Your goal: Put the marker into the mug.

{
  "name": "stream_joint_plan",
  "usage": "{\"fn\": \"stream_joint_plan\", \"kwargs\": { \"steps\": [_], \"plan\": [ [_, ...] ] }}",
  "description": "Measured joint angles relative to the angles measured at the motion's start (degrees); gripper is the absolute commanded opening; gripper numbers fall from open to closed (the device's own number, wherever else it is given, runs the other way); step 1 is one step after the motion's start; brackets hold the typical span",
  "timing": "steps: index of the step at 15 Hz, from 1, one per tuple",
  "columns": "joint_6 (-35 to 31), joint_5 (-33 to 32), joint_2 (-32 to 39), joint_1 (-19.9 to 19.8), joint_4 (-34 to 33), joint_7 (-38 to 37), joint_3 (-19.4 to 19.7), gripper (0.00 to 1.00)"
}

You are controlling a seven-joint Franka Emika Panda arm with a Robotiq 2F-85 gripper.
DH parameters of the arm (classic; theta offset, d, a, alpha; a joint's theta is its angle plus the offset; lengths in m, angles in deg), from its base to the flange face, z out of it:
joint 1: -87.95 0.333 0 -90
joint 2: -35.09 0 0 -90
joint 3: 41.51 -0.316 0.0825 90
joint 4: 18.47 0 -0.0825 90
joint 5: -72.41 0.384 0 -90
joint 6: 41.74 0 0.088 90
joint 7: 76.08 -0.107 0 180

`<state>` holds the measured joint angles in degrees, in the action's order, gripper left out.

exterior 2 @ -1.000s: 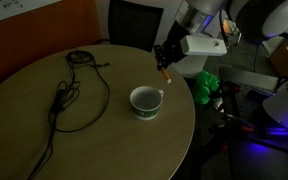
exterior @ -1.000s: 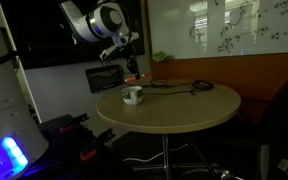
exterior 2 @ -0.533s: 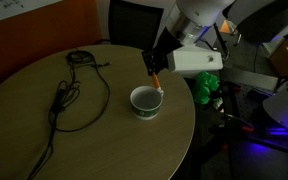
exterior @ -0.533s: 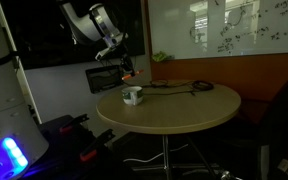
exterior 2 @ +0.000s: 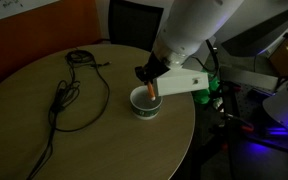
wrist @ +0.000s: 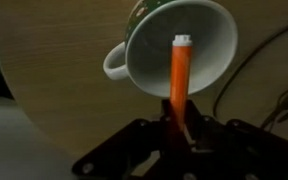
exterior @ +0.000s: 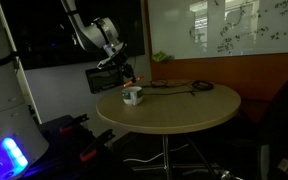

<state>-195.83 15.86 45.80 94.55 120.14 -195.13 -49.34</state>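
My gripper will next move down toward the white mug's opening [exterior 2: 143, 98] [wrist: 205, 46] and let go of the orange-red marker there, because the marker's white tip already points into the mug below.
The white mug [exterior 2: 143, 103] stands near the edge of the round wooden table; it also shows in an exterior view [exterior: 132, 96] and fills the top of the wrist view [wrist: 174, 45]. My gripper [exterior 2: 149, 82] is shut on the orange-red marker [exterior 2: 152, 90], which points down right above the mug's opening. In the wrist view the marker [wrist: 178, 70] runs from my jaws [wrist: 180, 125] toward the mug's inside, its white tip over the bowl. In an exterior view the gripper [exterior: 127, 72] hangs just over the mug.
A dark looped cable [exterior 2: 68, 90] lies on the table [exterior 2: 44, 140] beyond the mug, also seen in an exterior view [exterior: 179, 86]. The table edge is close beside the mug. Equipment with blue lights [exterior 2: 206, 88] stands on the floor beside the table.
My gripper has moved with the marker from beside the table edge to right over the mug and come lower. The mug and cable have not moved.
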Motion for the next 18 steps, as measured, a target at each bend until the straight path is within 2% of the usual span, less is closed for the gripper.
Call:
{"fn": "stream_joint_plan", "kwargs": {
  "steps": [5, 8, 9, 10, 12, 13, 18],
  "plan": [
    [4.0, -4.0, 3.6, 1.1, -3.1, -5.2, 0.1, 0.05],
    [4.4, -4.1, 4.9, 1.7, -3.9, -5.5, 0.1, 0.05],
    [4.4, -4.1, 5.2, 1.8, -4.1, -5.5, 0.1, 0.22],
    [4.4, -4.1, 5.3, 1.9, -4.2, -5.5, 0.1, 0.45],
    [4.4, -4.2, 5.5, 2.0, -4.4, -5.5, 0.1, 0.49],
    [4.4, -4.2, 5.5, 2.0, -4.4, -5.6, 0.1, 0.55],
    [4.0, -3.2, 5.4, 2.0, -4.6, -6.0, 0.1, 0.92]
  ]
}}
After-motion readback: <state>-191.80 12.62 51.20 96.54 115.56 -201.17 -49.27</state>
